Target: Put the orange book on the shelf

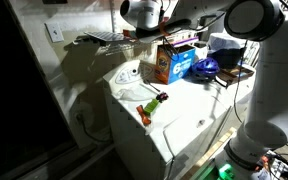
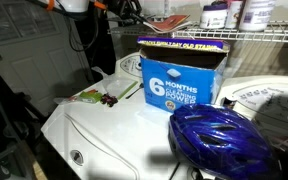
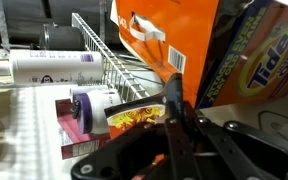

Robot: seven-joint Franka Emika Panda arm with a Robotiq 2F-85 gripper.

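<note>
The orange book is already at shelf height, so the robot's gripper will next slide a little farther over the wire-grid shelf, toward the purple-capped bottle, and release the book.
In the wrist view my gripper is shut on the orange book, a thin orange-red sheet standing on edge between the dark fingers. The book is held over the white wire-grid shelf, whose rods run away to the upper left. In an exterior view the arm reaches to the shelf above the white appliance, with the gripper at shelf height and the book showing as a thin orange strip. The shelf also shows in an exterior view.
On the shelf lie a white bottle, a purple-capped bottle and a printed packet. A Tide box stands close on the right. On the appliance top are the orange carton, a blue helmet and an orange-green toy.
</note>
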